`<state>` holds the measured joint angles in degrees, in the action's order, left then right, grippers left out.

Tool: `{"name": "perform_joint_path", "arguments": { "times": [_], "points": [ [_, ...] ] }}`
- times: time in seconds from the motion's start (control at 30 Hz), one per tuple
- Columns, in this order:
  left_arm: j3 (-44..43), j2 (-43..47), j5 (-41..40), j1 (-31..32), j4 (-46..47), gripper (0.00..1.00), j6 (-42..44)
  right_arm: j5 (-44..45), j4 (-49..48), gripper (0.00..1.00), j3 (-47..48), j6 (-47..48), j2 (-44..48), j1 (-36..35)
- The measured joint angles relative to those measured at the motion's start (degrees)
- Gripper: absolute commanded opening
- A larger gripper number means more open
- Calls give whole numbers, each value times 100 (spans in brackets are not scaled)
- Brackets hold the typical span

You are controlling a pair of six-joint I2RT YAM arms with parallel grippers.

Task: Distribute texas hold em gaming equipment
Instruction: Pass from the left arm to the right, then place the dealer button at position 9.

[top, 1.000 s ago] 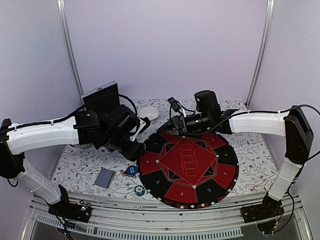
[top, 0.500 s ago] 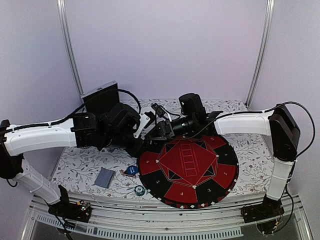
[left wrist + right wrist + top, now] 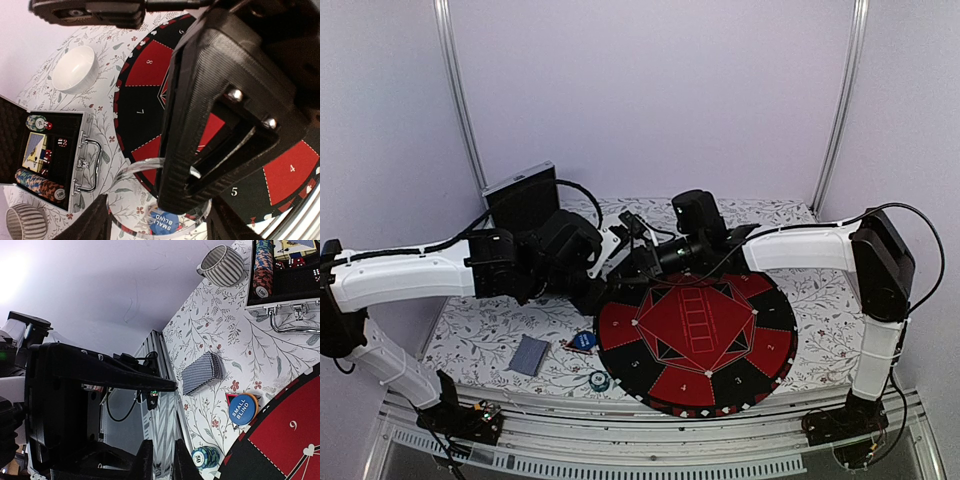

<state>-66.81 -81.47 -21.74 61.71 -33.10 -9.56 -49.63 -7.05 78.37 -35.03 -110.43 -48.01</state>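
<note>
My right gripper moves to the right in the top view next and down over the mat's far black section, which is bare, to release the clear piece [image 3: 135, 167].
My left gripper [image 3: 600, 295] hangs over the left rim of the mat, its fingers [image 3: 95, 225] set against both sides of a clear round cup-like piece [image 3: 135, 167]. My right gripper [image 3: 620, 268] has reached across to it, and its fingers [image 3: 175, 150] close on the clear rim. A blue "small blind" disc [image 3: 582, 341] lies on the cloth over an orange disc [image 3: 256, 400]. A grey-blue card deck [image 3: 529, 354] and a short chip stack [image 3: 598, 380] lie near the front left. More chips [image 3: 40, 182] sit in the case.
The red-and-black mat [image 3: 700, 330] fills the middle and right. The open silver case [image 3: 523, 195] stands at the back left, with a white bowl [image 3: 616, 226] beside it and a striped mug [image 3: 222, 264] farther left. The front rail [image 3: 170, 405] runs close to the chip stack.
My right arm has swung left from the back of the mat to meet my left gripper. My left arm has barely moved.
</note>
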Motion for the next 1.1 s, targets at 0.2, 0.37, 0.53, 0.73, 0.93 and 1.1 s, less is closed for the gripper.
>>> {"name": "perform_joint_path", "arguments": {
  "times": [0.2,0.37,0.53,0.73,0.93,1.1],
  "points": [
    [35,0,-13,4,46,93,-2,118,63,2,-2,20,9,11],
    [46,11,-28,9,61,98,-140,339,195,1,-345,319,186,444],
    [46,7,-33,-13,39,98,-267,525,315,2,-780,457,323,1447],
    [90,-52,33,-142,-33,98,-409,719,330,1,-994,597,214,2704],
    [251,-79,44,-264,-192,98,-533,955,625,2,-546,822,-555,3259],
    [321,-79,79,-348,-247,98,-623,999,835,2,-332,944,-960,3244]
  ]
}}
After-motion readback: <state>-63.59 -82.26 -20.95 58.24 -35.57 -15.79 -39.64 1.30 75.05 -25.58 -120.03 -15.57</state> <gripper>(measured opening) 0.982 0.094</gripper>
